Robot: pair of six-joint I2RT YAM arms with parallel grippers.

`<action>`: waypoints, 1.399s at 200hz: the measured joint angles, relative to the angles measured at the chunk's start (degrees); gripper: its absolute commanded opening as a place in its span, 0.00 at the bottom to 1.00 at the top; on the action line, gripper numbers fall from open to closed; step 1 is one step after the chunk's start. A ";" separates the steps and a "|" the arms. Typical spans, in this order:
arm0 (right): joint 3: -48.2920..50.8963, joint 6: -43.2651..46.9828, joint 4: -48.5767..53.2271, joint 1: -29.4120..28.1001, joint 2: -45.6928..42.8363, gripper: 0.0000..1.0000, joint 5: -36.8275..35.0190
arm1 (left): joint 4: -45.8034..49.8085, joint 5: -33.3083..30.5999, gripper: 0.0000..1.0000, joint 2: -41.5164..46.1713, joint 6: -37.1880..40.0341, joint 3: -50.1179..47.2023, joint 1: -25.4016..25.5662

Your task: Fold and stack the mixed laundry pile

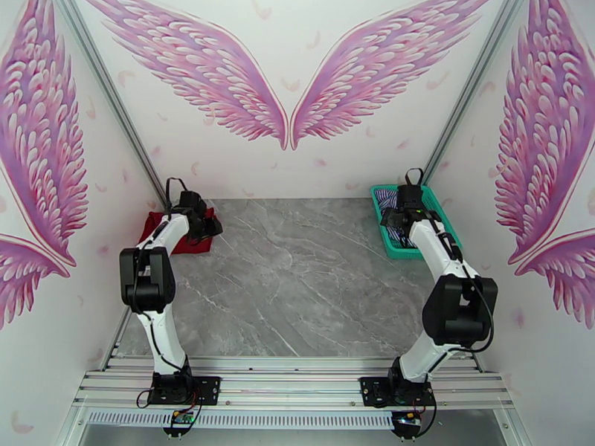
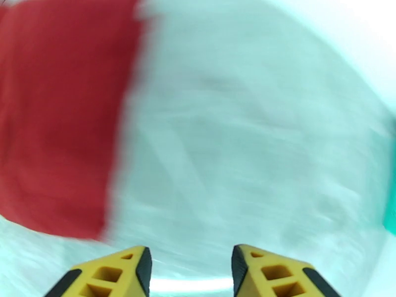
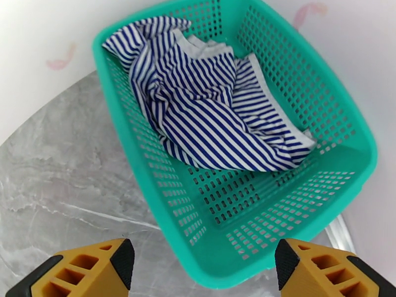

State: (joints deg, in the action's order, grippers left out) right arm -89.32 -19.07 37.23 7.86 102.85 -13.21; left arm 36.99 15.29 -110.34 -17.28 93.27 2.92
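Note:
The striped shirt [image 3: 208, 110] lies crumpled inside the teal basket, so my open right gripper will go down past the basket's rim onto the shirt's bunched middle and close.
The dark red T-shirt [image 1: 192, 243] lies folded at the table's far left corner, partly under my left arm; in the blurred left wrist view the red T-shirt [image 2: 59, 115] fills the left side. My left gripper [image 2: 190, 271] is open above the bare table beside it, nothing between its yellow fingers. The blue-and-white striped shirt [image 3: 208, 110] lies crumpled inside the teal mesh basket [image 3: 148, 159]. My right gripper [image 3: 203, 271] hovers open over the basket's near rim, apart from the shirt. From above, the right gripper [image 1: 405, 209] sits over the basket [image 1: 439, 209].
The grey marble table [image 1: 297, 284] spreads between the two arms. White walls with pink wings close in the back and sides. The basket stands against the right wall at the far right corner.

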 measured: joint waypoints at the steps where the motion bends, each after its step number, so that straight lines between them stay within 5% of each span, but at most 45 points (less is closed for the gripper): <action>1: -0.22 -0.07 0.00 0.17 0.33 0.81 0.17 | -0.33 0.20 0.51 0.52 -0.04 -0.24 0.46; 65: -19.43 -3.54 3.58 6.47 21.86 0.81 8.55 | -14.60 8.02 0.60 13.33 -1.62 -9.09 22.25; 149: -39.56 -13.68 10.64 8.22 41.42 0.75 10.86 | -14.29 4.57 0.66 13.38 -4.04 -9.46 27.30; 232: -39.98 -18.73 9.51 8.26 41.99 0.19 13.20 | -9.70 2.84 0.62 10.36 -3.54 -2.10 27.12; 280: -19.50 -21.88 -2.10 7.72 28.17 0.04 17.00 | -10.03 3.76 0.62 8.83 -2.64 -2.21 27.08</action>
State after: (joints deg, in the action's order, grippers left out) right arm -108.81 -40.95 35.14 15.57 131.02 3.79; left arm 26.96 19.05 -101.51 -19.92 91.07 30.00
